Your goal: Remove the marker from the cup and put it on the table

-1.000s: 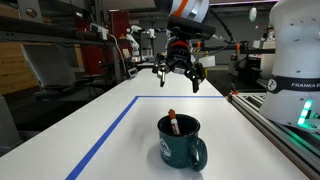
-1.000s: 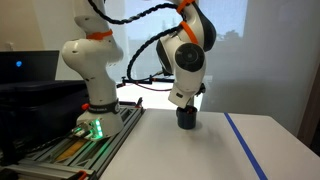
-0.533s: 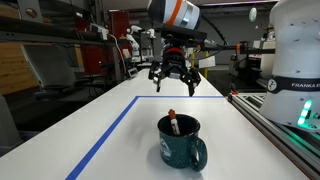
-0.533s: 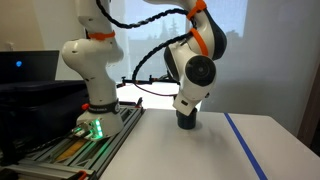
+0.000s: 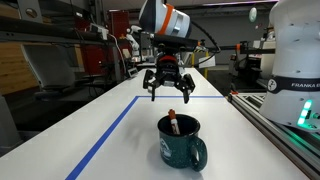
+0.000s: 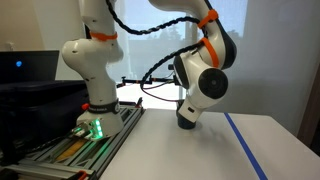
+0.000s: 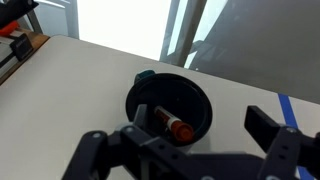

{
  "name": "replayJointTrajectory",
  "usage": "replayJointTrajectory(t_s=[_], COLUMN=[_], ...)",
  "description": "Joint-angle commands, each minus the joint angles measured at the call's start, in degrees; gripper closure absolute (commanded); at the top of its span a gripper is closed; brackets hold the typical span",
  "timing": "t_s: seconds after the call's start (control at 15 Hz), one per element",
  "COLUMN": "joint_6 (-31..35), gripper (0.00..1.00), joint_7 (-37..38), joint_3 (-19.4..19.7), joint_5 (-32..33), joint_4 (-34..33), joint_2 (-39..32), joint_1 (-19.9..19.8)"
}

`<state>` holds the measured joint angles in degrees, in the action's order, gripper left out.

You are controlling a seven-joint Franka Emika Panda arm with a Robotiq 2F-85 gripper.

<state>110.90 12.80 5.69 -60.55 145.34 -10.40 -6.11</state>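
Note:
Next, my gripper lowers its spread fingers toward the marker's red-orange cap and closes around it, because the cap pokes up below my gripper.
The cup [image 5: 181, 146] is a dark teal mug with its handle toward the camera, standing on the white table [image 5: 130, 150]. The marker [image 5: 173, 123] leans inside it, red-orange cap up. My gripper [image 5: 169, 87] is open and empty, hanging in the air beyond and above the cup. In the wrist view I look down into the cup [image 7: 192, 95]. The marker [image 7: 168, 123] lies against its inner wall, and my gripper [image 7: 176, 138] has its dark fingers spread on either side. In an exterior view the arm hides all but a dark part of the cup [image 6: 187, 119].
A blue tape line [image 5: 108, 137] runs along the table and also shows in the wrist view [image 7: 291, 106]. The robot's white base [image 5: 296, 60] and a metal rail [image 5: 268, 122] line one table edge. Cluttered lab benches stand behind.
My gripper has come down and moved closer to the cup, still open. The cup and the marker have not moved.

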Motion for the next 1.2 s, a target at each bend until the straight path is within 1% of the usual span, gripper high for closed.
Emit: replayJointTrajectory(t_s=[0.0,0.13,0.2,0.4,0.53,0.6,0.67,0.73,0.8,0.87,0.93,1.0,1.13], joint_6=[-0.98,-0.82,-0.74,-0.91,-0.95,-0.91,-0.89,-0.85,-0.85,-1.07,-0.88,-0.97,-0.95], gripper=[0.0,0.06,0.21,0.44,0.5,0.64,0.5,0.42,0.43,0.41,0.37,0.45,0.69], joint_7=[2.29,2.78,3.02,3.4,3.43,3.43,3.45,3.43,3.45,3.37,3.4,3.4,3.48], joint_3=[-0.41,-0.57,-0.62,-0.56,-0.51,-0.49,-0.49,-0.5,-0.49,-0.5,-0.48,-0.46,-0.44], joint_5=[0.93,0.89,0.9,0.78,0.71,0.67,0.68,0.62,0.57,0.45,0.43,0.52,0.49], joint_4=[-2.62,-3.36,-3.71,-4.55,-4.92,-5.08,-5.23,-5.26,-5.32,-5.36,-5.31,-5.35,-5.37], joint_2=[-3.05,-4.05,-4.5,-5.38,-5.81,-6.01,-6.23,-6.48,-6.81,-7.1,-7.38,-7.64,-8.03], joint_1=[1.52,2.1,2.29,2.62,2.7,2.71,2.72,2.74,2.74,2.68,2.71,2.7,2.73])
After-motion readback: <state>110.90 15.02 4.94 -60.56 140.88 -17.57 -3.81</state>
